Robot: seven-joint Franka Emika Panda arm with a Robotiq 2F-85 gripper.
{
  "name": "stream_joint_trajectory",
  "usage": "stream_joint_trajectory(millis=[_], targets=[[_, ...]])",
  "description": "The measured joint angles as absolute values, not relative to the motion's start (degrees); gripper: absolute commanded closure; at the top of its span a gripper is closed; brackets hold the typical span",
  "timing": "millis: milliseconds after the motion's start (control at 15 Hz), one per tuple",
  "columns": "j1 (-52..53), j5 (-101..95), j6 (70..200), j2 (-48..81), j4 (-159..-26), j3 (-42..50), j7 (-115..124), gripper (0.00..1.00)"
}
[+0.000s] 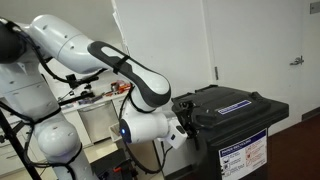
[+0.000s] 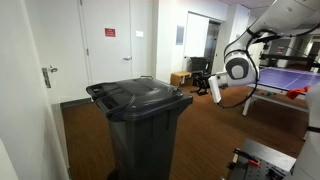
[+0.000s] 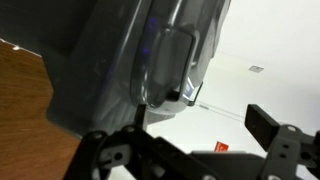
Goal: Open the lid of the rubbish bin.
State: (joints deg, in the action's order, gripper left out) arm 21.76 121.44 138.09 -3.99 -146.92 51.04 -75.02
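The near rim of the lid (image 3: pixel 173 99) should end up between my gripper's fingers, so next I need to move my gripper away from my base toward the bin.
The black rubbish bin (image 2: pixel 140 135) stands on the brown floor, with a white-and-blue sticker on its front (image 1: pixel 243 155). Its lid (image 1: pixel 232 102) lies flat and closed, a bluish label on top; it also shows in an exterior view (image 2: pixel 140 96). My gripper (image 1: pixel 185 118) is at lid height beside the bin's edge, and an exterior view (image 2: pixel 203 85) shows a gap between them. In the wrist view the gripper (image 3: pixel 200 125) is open and empty, with the bin's dark glossy plastic (image 3: pixel 110 60) close by its left finger.
A white door (image 2: pixel 110 50) with a red sign stands behind the bin. Another door with a lever handle (image 1: pixel 297 61) is on the far side. A cluttered kitchen counter (image 1: pixel 95 95) sits behind the arm. A table (image 2: pixel 285 75) stands at the right.
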Motion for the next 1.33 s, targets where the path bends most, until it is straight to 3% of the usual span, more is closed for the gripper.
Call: stream_joint_trajectory(millis=[267, 867, 1067, 1333], targets=[[20.6, 122.3, 137.0, 0.0, -146.6, 48.8, -73.9, 0.0], [-4.0, 117.0, 140.1, -3.6, -145.0, 23.0, -68.4, 0.0], [-7.2, 117.2, 140.1, -3.0, -143.4, 18.9, -68.1, 0.14], [-8.1, 118.5, 140.1, 0.5, -141.0, 15.6, -68.1, 0.16]])
